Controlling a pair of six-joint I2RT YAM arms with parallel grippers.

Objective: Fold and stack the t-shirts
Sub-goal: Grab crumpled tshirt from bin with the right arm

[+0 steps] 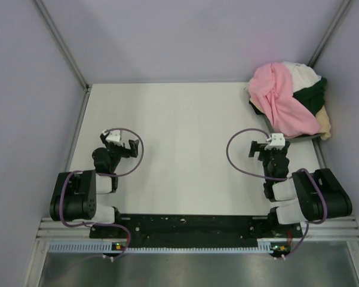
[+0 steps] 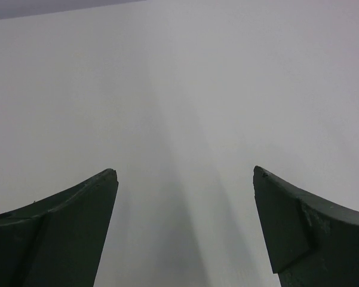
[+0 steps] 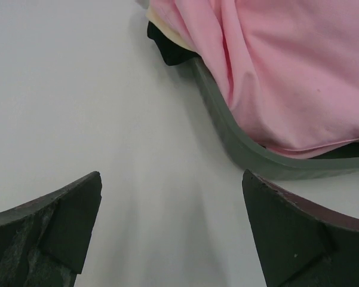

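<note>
The right gripper moves outward along the container's rim next and closes on the pink shirt's fold (image 1: pixel 261 94) (image 3: pixel 204 28) by the bare table, because that shirt lies uppermost.
The t-shirts lie in a crumpled pile at the table's back right corner. The light pink one (image 1: pixel 284 98) is on top, the white one (image 1: pixel 303 75) behind it, the dark green one (image 1: pixel 314 98) to the right and the pale tan one (image 1: pixel 325 124) at the near right. My right gripper (image 1: pixel 255 148) is open and empty, low over the table just near-left of the pile. In the right wrist view (image 3: pixel 172 173) the pink shirt (image 3: pixel 287 72) fills the upper right. My left gripper (image 1: pixel 131 146) is open and empty over bare table (image 2: pixel 185 173) at the left.
The pile rests in a grey-green container whose curved rim (image 3: pixel 227 128) shows under the pink cloth. Bits of tan (image 3: pixel 167 33) and dark cloth (image 3: pixel 167 54) stick out at its left side. Grey walls enclose the white table (image 1: pixel 185 131) on three sides.
</note>
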